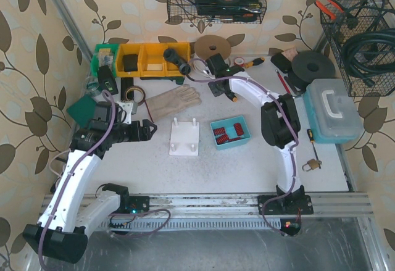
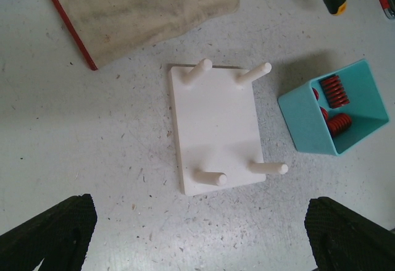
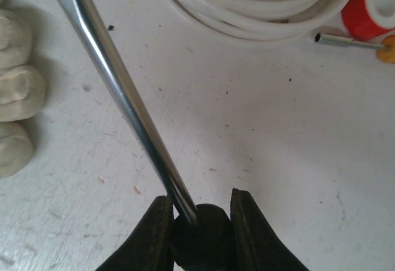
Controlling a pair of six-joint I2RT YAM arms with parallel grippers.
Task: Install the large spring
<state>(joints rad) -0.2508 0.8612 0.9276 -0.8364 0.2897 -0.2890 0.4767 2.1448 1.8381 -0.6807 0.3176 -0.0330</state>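
Observation:
The bare tabletop between the leather glove and the coil of tubing is clear, so the robot's right gripper next needs to lower onto this patch and release the screwdriver's handle.
The white peg plate (image 1: 184, 138) lies mid-table with four bare pegs; it also shows in the left wrist view (image 2: 216, 129). To its right, the teal bin (image 1: 245, 137) holds several red springs (image 1: 227, 131), which also show in the left wrist view (image 2: 333, 91). My left gripper (image 1: 148, 129) is open and empty, left of the plate, with its dark fingertips (image 2: 58, 225) wide apart. My right gripper (image 1: 207, 68) is at the back of the table. In the right wrist view it (image 3: 200, 221) is shut on the black handle of a screwdriver whose steel shaft (image 3: 117, 92) points away.
A leather glove (image 1: 173, 101) lies behind the plate. A white tubing coil (image 1: 212, 64), a red tape roll (image 1: 238, 63) and yellow bins (image 1: 145, 59) line the back. The orange tip by the right gripper is the end of the held screwdriver's handle. A plastic case (image 1: 333, 107) and a padlock (image 1: 310, 165) sit on the right.

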